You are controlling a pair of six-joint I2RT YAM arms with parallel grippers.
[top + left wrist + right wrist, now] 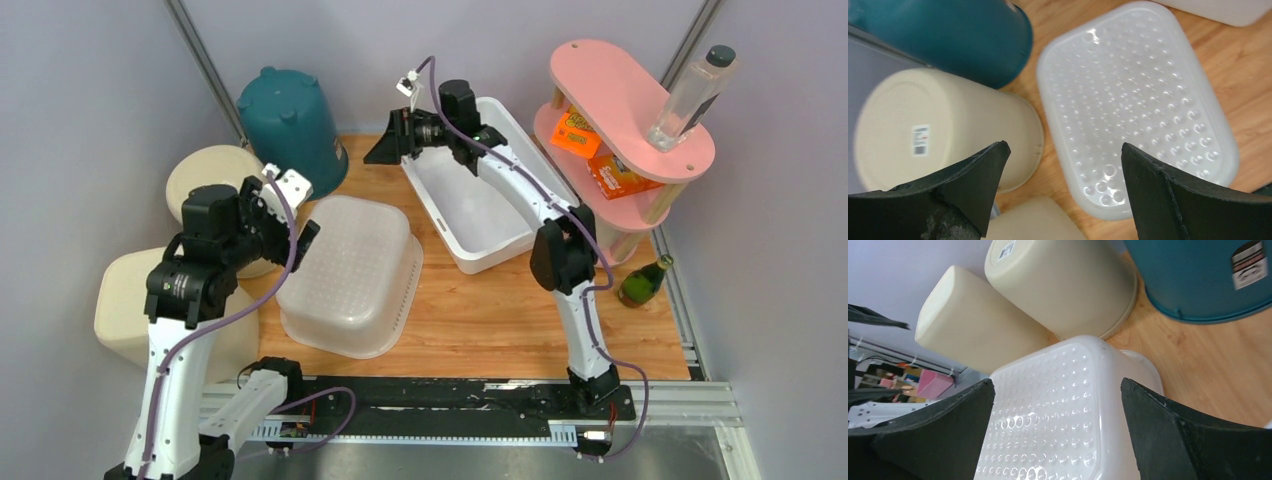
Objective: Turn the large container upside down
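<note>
I will next swing and turn my right gripper back toward the base and down onto the near corner of the white container's rim (470,257), because the container's opening faces up.
The large translucent white container (350,275) rests upside down on the wooden table, its dimpled base facing up. It also shows in the left wrist view (1128,100) and the right wrist view (1058,410). My left gripper (300,215) is open and empty, hovering over the container's left edge (1064,146). My right gripper (388,145) is open and empty, held high at the back of the table and facing towards the container (1056,382). Neither gripper touches it.
A teal bucket (290,125) and two cream buckets (210,175) (125,300) lie upside down at the left. An upright white bin (480,200) sits right of centre. A pink two-tier shelf (630,90) holds a clear bottle (690,95) and orange boxes (590,140). A green bottle (643,282) stands at the right.
</note>
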